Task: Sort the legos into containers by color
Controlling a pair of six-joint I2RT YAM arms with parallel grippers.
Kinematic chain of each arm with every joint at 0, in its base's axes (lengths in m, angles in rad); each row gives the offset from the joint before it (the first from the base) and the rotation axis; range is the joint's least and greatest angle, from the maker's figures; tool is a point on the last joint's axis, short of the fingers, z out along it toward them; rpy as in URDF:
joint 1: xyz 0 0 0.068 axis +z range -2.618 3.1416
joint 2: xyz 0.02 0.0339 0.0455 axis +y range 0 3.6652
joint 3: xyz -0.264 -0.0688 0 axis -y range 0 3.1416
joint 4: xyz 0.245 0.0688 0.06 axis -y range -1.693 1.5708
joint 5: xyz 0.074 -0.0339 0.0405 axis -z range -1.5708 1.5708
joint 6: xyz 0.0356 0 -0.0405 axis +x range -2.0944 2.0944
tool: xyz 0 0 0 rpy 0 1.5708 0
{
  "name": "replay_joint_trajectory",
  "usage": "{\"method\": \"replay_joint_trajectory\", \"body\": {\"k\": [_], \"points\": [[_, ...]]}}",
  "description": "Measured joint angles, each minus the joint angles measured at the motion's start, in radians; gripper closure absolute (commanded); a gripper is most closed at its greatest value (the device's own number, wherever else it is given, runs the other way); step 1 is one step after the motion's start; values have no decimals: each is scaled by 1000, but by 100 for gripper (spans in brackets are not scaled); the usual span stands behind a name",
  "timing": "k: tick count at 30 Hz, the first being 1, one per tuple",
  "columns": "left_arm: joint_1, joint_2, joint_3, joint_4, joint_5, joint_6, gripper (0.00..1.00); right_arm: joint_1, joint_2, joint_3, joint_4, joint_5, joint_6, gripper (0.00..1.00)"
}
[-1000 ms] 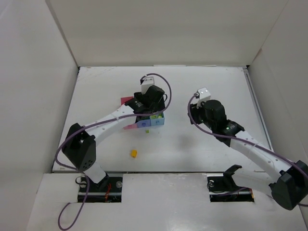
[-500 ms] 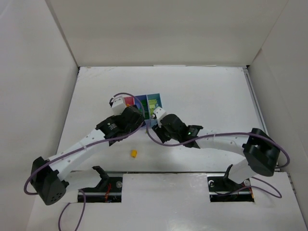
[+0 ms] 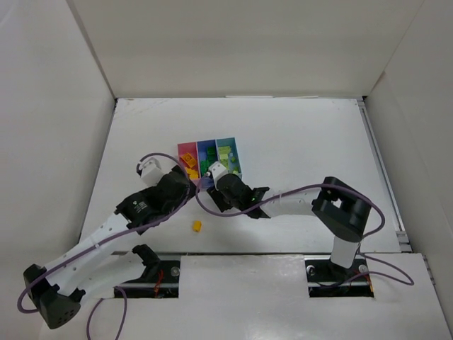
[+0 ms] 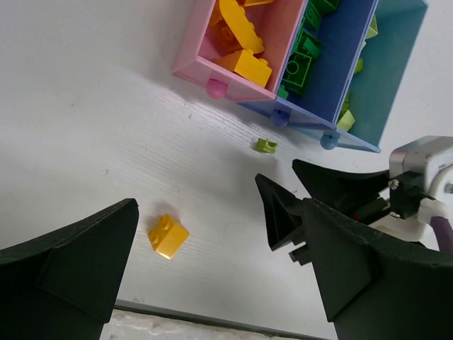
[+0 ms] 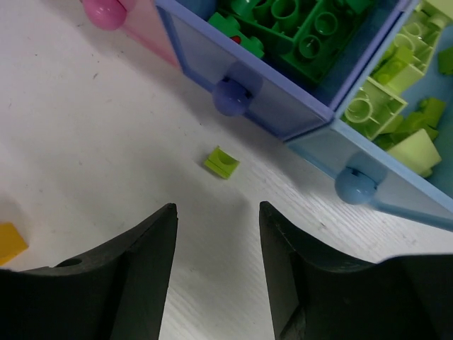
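Observation:
The lime lego [image 5: 223, 161] lies just beyond my open fingers, so my right gripper needs to go down and move toward the periwinkle bin's knob to straddle it.
Three joined bins stand mid-table: pink [image 3: 187, 150] with orange-yellow legos, periwinkle [image 3: 206, 147] with dark green ones, light blue [image 3: 227, 145] with pale lime ones. A tiny lime lego [image 5: 223, 161] lies on the table just before the periwinkle bin's knob; it also shows in the left wrist view [image 4: 265, 145]. An orange-yellow lego [image 3: 197, 226] lies nearer the front. My right gripper [image 5: 217, 209] is open and empty, low over the table just short of the lime lego. My left gripper [image 4: 219, 212] is open and empty, above the table with the yellow lego [image 4: 168, 235] by its left finger.
White walls enclose the table on the left, back and right. The right arm's forearm [image 3: 297, 202] stretches across the table in front of the bins. The table's near edge [image 4: 212, 322] runs just below the yellow lego.
The left gripper has drawn back from over the bins toward the near left, uncovering them. The right arm has swung in from the right and come down in front of the bins.

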Motion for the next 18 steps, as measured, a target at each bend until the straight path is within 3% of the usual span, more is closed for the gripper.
{"method": "replay_joint_trajectory", "body": {"k": [18], "points": [[1, -89, -63, -31, 53, -33, 1, 18, 145, 63, 98, 144, 168, 49]]}}
